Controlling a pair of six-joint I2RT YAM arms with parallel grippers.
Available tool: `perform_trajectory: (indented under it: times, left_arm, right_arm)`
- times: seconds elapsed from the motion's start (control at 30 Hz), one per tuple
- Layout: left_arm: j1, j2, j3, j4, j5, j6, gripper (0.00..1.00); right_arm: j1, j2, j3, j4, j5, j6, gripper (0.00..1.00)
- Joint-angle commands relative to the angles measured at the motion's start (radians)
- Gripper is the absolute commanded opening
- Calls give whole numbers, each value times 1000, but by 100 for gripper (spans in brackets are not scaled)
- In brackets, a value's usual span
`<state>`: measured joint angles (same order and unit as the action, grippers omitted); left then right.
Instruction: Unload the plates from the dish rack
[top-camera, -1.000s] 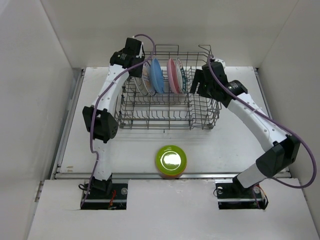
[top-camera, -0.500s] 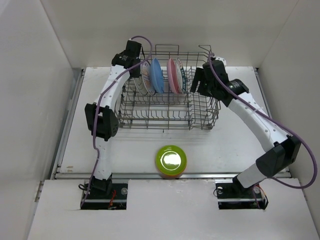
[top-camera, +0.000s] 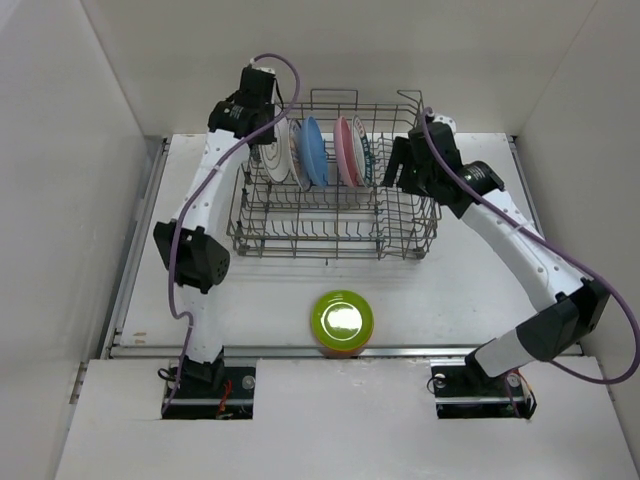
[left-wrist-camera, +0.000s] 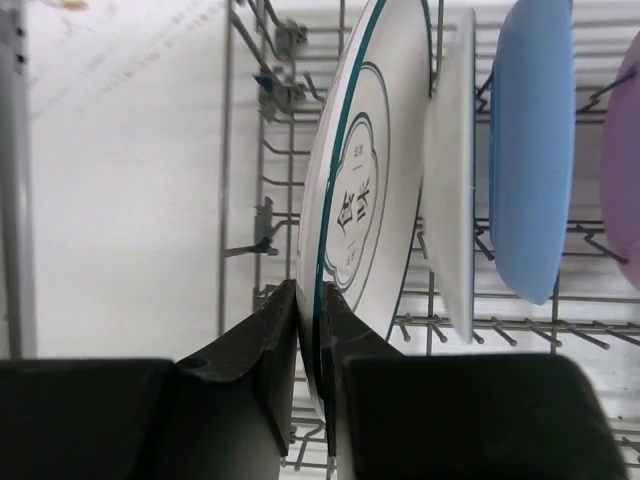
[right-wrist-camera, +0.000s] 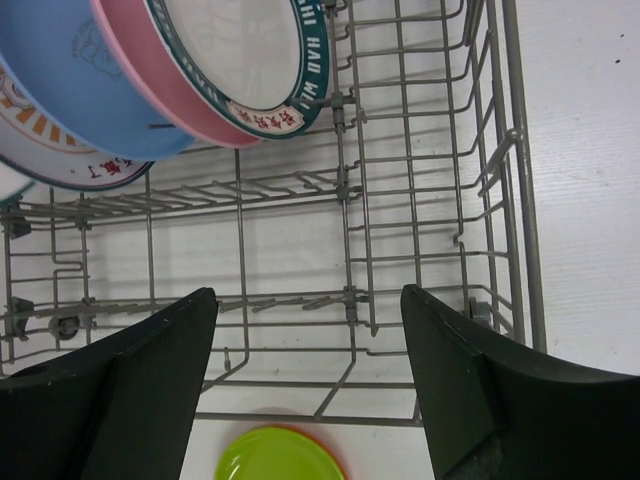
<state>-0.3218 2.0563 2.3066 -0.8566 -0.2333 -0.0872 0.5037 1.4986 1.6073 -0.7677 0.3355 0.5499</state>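
Note:
My left gripper lifts from the rack next, swings left in the top view and back, then tilts the plate down where the table is empty.
The grey wire dish rack (top-camera: 400, 215) stands at the table's back. My left gripper (top-camera: 270, 130) is shut on the edge of an upright white plate with a thin teal rim line and dark lettering (left-wrist-camera: 365, 180), held over the rack's left end (left-wrist-camera: 245, 180). Beside it stand a white plate with orange pattern (right-wrist-camera: 50, 150), a blue plate (top-camera: 315, 150), a pink plate (top-camera: 345, 150) and a white plate with a teal lettered rim (right-wrist-camera: 240, 50). My right gripper (right-wrist-camera: 310, 340) is open and empty above the rack's right half. A lime green plate (top-camera: 342, 320) lies on an orange one near the front edge.
The rack's raised handle loops (top-camera: 335, 97) stand at its back and right (top-camera: 413, 100). White walls enclose the table on the left, back and right. The rack's front rows of tines (right-wrist-camera: 290, 300) hold nothing.
My left gripper has risen with the white lettered plate, drawing it away from the neighbouring plates. The right gripper has barely moved.

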Motion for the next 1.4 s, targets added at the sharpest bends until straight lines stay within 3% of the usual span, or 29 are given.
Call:
perform_trajectory:
  times: [0.0,0.33,0.5,0.7,0.8,0.97,1.07,1.27,1.37]
  left_arm:
    - [-16,-160,71,77,-49,10,0]
    - [12,-278,45,44,-158,43,0]
    - [94,-399,76,-28,-190,84,0]
    - [337,-574,-125,-180,-48,109,0]
    - [495,-599,-243,-260,113,135,0]
    - [752,-601,-424,-392,508,231,0]
    - [814,-591,-573,-444,644,358,0]
    - [877,-570,-785,-463,664,555,0]
    - [900,-550,-868,-415,611,566,0]
  right_arm:
    - [30,-44,39,-19,28,5,80]
    - [88,-66,49,-28,46,15,80]
    - [133,6,121,22,-102,-105,80]
    - [193,233,394,105,-193,-179,78]
    - [203,358,525,166,-211,-179,74]
    - [214,523,683,232,-222,-179,64]
    - [225,594,694,307,-231,-179,61]
    - [245,681,741,338,-173,-188,54]
    - [268,719,752,349,-122,-208,51]
